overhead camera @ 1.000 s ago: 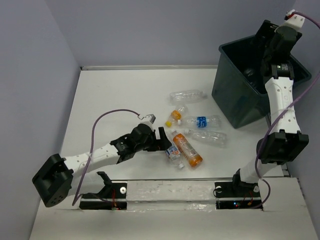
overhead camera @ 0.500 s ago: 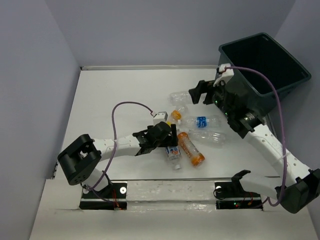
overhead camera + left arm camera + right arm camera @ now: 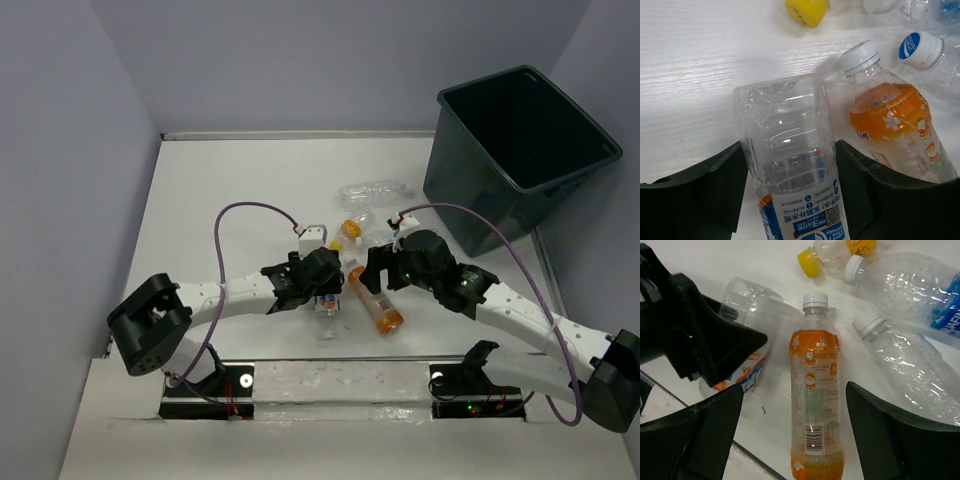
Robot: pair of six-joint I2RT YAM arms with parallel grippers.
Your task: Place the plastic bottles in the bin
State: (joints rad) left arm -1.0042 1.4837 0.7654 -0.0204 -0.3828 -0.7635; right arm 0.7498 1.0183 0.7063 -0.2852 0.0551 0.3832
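The bin's table-side rim (image 3: pixel 458 121) stands above my left gripper, outward and to its right in the top view, so it should lift outward and release the clear bottle beside that rim.
My left gripper (image 3: pixel 327 290) is shut on the clear bottle with the blue-white label (image 3: pixel 328 308), which is held just above the table; in the left wrist view (image 3: pixel 790 150) both fingers (image 3: pixel 715 190) press its sides. My right gripper (image 3: pixel 372 272) is open and hovers over the orange-bodied bottle (image 3: pixel 378 304); in the right wrist view (image 3: pixel 795 390) that bottle (image 3: pixel 816 390) lies between the spread fingers (image 3: pixel 900 435), untouched. Other clear bottles (image 3: pixel 375 189) lie behind, one with a yellow cap (image 3: pixel 338 243). The dark bin (image 3: pixel 520 140) stands at the far right.
Two clear bottles (image 3: pixel 912 375) lie right of the orange one, close to my right finger. The two grippers are close together, the left finger (image 3: pixel 705 340) just left of the orange bottle. Grey walls enclose the table on the left and at the back.
My right arm has swung down from above the bin to the bottle pile. My left gripper has moved right and closed around the blue-white labelled bottle.
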